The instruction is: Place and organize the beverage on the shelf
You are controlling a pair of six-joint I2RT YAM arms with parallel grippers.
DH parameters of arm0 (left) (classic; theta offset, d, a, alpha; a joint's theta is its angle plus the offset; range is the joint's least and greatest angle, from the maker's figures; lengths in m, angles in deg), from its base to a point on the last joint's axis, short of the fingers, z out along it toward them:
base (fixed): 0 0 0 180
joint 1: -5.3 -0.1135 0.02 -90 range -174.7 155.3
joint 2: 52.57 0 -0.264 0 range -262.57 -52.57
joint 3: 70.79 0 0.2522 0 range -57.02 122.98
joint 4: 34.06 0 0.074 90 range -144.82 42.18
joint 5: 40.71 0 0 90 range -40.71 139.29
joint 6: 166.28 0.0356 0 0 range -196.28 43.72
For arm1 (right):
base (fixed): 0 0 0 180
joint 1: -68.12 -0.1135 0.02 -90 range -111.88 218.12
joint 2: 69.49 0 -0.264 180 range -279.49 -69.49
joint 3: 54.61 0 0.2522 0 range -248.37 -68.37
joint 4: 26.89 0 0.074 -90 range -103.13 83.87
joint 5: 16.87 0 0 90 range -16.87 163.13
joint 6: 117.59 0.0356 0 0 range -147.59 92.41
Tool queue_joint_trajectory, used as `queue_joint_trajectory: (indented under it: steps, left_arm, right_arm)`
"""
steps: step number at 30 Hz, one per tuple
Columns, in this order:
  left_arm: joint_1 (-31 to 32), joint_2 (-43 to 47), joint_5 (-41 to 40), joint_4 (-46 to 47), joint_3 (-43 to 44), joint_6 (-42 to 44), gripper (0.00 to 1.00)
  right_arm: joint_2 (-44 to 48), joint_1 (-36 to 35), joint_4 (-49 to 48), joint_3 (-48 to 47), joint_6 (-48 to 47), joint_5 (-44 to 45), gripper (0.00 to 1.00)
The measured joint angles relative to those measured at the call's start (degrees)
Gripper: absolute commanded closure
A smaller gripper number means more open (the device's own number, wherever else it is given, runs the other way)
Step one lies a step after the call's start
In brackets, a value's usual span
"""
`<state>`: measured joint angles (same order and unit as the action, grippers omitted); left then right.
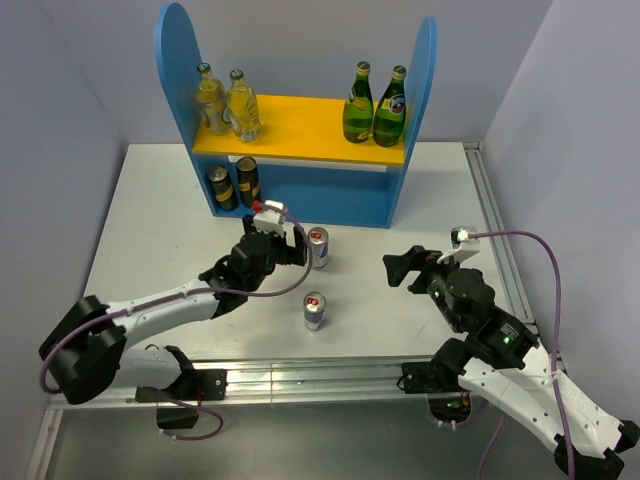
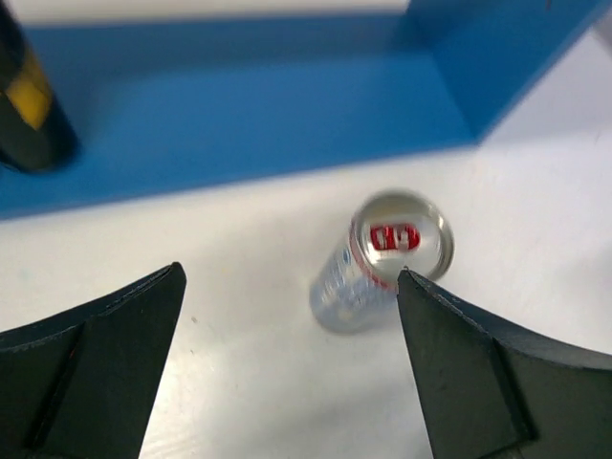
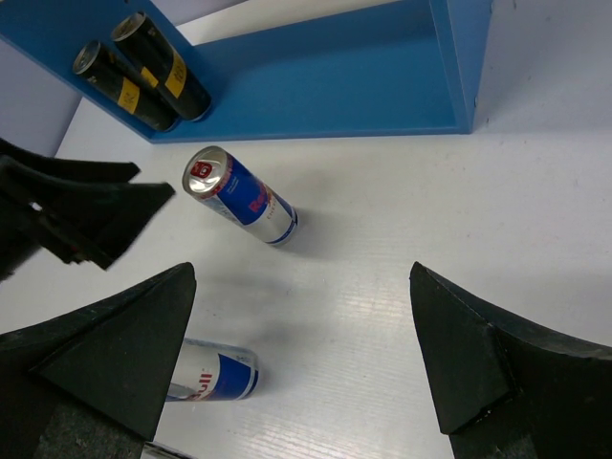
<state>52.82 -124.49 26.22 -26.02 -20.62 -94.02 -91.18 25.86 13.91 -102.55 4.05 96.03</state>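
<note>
My left gripper will move sideways so that its fingers come around the slim silver can (image 2: pixel 377 265), because the can stands just to the gripper's right in the top view.
The blue shelf (image 1: pixel 300 190) stands at the back, with two pale-yellow bottles (image 1: pixel 228 102) at the left of its yellow board and two dark cans (image 1: pixel 234 184) on its lower level. One slim silver can (image 1: pixel 318 247) stands upright in front of the shelf. My left gripper (image 1: pixel 297 247) is open just left of it. In the left wrist view that can (image 2: pixel 382 258) sits by the right fingertip (image 2: pixel 430 306), not between the jaws. A second silver can (image 1: pixel 314 311) stands nearer the arms. My right gripper (image 1: pixel 397 270) is open and empty, right of both cans.
Two green bottles (image 1: pixel 374 105) stand at the right of the yellow board. The right half of the lower level (image 3: pixel 335 86) is bare blue. A metal rail (image 1: pixel 490 220) runs along the table's right edge. Grey walls close in on both sides.
</note>
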Motion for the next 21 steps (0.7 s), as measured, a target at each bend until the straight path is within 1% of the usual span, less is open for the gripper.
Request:
queue_joint_trajectory:
  steps: [5,17,21]
  left_arm:
    - [0.00,-6.19,4.81,3.06,-0.44,-0.15,0.01]
    - [0.50,-10.99,9.88,8.79,0.02,-0.83,0.01]
    - [0.57,-14.36,10.93,10.56,1.57,-0.85,0.01]
  right_arm:
    - [0.00,0.00,0.02,0.00,0.02,0.17,0.00]
    - [0.00,0.00,0.00,0.00,0.02,0.42,0.00]
    - [0.09,0.00,0.02,0.00,0.02,0.48,0.00]
